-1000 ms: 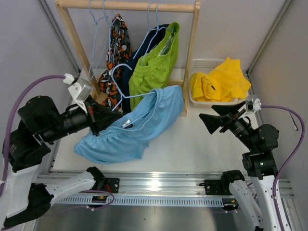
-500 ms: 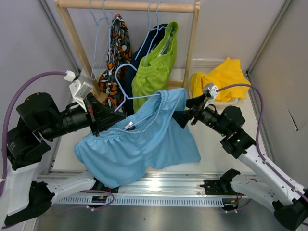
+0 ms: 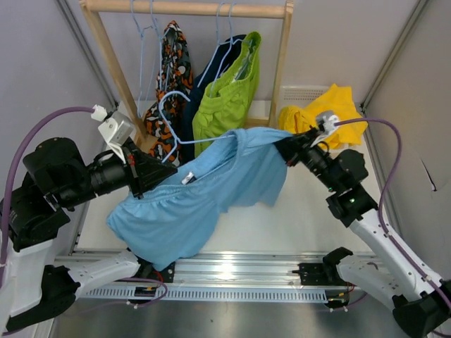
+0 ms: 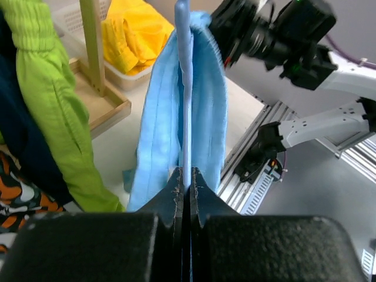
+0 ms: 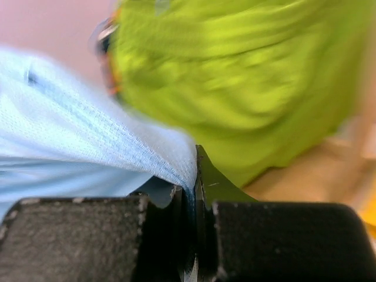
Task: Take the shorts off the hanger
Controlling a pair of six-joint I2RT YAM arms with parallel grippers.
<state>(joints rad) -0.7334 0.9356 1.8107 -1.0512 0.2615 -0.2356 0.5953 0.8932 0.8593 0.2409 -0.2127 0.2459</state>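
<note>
My right gripper will next pull away from the hanger (image 3: 171, 116), going outward and down over the yellow shorts (image 3: 320, 111) to let go, because their white basket is outward and below it.
The light blue shorts (image 3: 204, 197) hang off a light blue wire hanger (image 3: 171, 116) lifted above the table, stretched between my two arms. My left gripper (image 3: 151, 179) is shut on the hanger's wire (image 4: 184, 88), with the shorts (image 4: 158, 117) draped down both sides of it. My right gripper (image 3: 285, 149) is shut on the right edge of the light blue shorts (image 5: 88, 117), the fabric pinched between its jaws (image 5: 192, 188). Patterned shorts (image 3: 173, 70), navy shorts (image 3: 211, 74) and lime green shorts (image 3: 225, 105) hang on the rack behind.
The wooden rack (image 3: 187, 8) stands at the back, its right post (image 3: 282, 77) close to my right gripper. Yellow shorts (image 3: 328, 113) lie in a white basket (image 3: 299, 93) at the back right. Side walls close in on both sides.
My right arm swung in from the right with open jaws and has shut on the shorts' right edge. The shorts are now drawn rightwards.
</note>
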